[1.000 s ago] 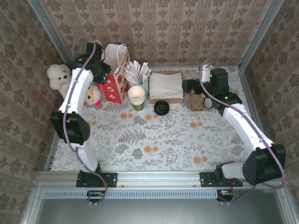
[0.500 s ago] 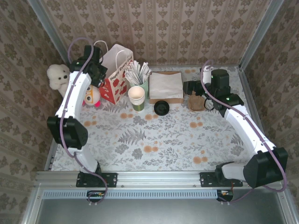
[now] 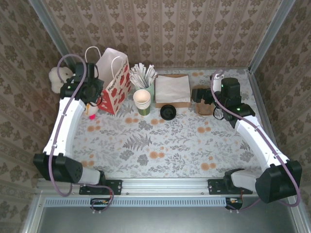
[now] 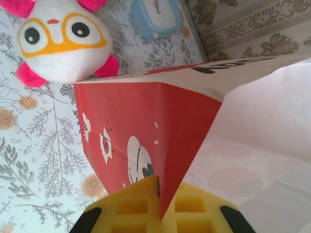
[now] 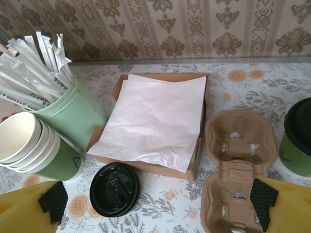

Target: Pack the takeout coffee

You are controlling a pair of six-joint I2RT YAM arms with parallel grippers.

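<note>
The robot's left gripper should pull the paper bag (image 3: 114,77) back and across onto the open part of the table before the stacked cups and let go of the bag's top edge, since the table is bare there.
The takeout coffee (image 5: 297,141), a dark green cup with a black top, stands at the right edge of the right wrist view, just right of the brown pulp cup carrier (image 5: 238,165). My right gripper (image 5: 158,206) is open, its yellow fingers spread wide, the carrier near the right one. Nothing is between them. My left gripper (image 4: 163,196) is shut on the top edge of the red-and-white paper bag (image 4: 146,126). In the top view the bag (image 3: 114,77) stands at the back left, leaning, with the left gripper (image 3: 96,90) at its left side.
A stack of cream-lined cups (image 3: 142,101), a green cup of straws (image 3: 146,80), a napkin box (image 3: 172,90) and a flat black lid (image 3: 168,112) line the back. A white plush (image 3: 56,77), a glasses-wearing plush (image 4: 63,43) and a blue clock (image 4: 158,17) sit beside the bag.
The left gripper closed on the bag's edge and the arm swung left, pulling the bag's top that way. The right arm shifted slightly right, staying open.
</note>
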